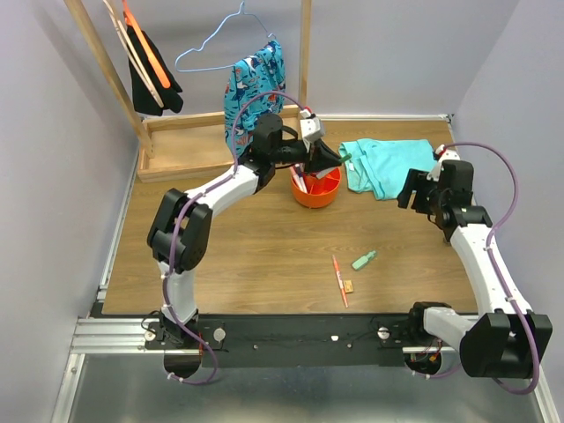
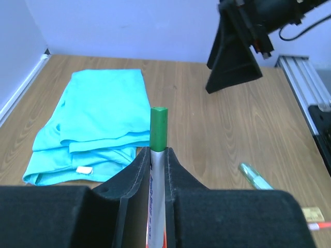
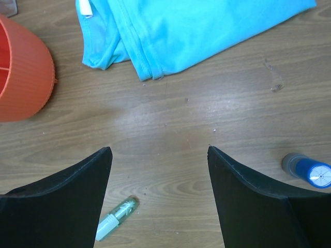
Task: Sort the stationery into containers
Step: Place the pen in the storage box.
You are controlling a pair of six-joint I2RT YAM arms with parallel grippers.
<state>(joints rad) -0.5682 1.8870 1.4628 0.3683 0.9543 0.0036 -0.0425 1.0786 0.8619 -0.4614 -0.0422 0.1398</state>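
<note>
The left gripper moves down and to the left in the top view to the bowl's pen side (image 1: 301,181) next and releases, since other pens already stand there.
The orange-red bowl (image 1: 328,196) stands at the table's back middle, with a few pens in it; its ribbed wall shows in the right wrist view (image 3: 23,72). My left gripper (image 1: 328,159) hovers just above the bowl, shut on a white pen with a green cap (image 2: 159,129). My right gripper (image 1: 421,189) is open and empty over bare wood (image 3: 159,150). A green highlighter (image 1: 364,260) lies on the table, near my right gripper's left finger (image 3: 117,219). A thin red pen (image 1: 339,280) and a tan eraser (image 1: 350,285) lie nearer the front.
A folded teal cloth (image 1: 388,166) lies right of the bowl. A wooden rack base (image 1: 189,145) with hangers and a patterned garment (image 1: 254,84) stands at the back left. A small blue-capped cylinder (image 3: 307,170) stands by my right finger.
</note>
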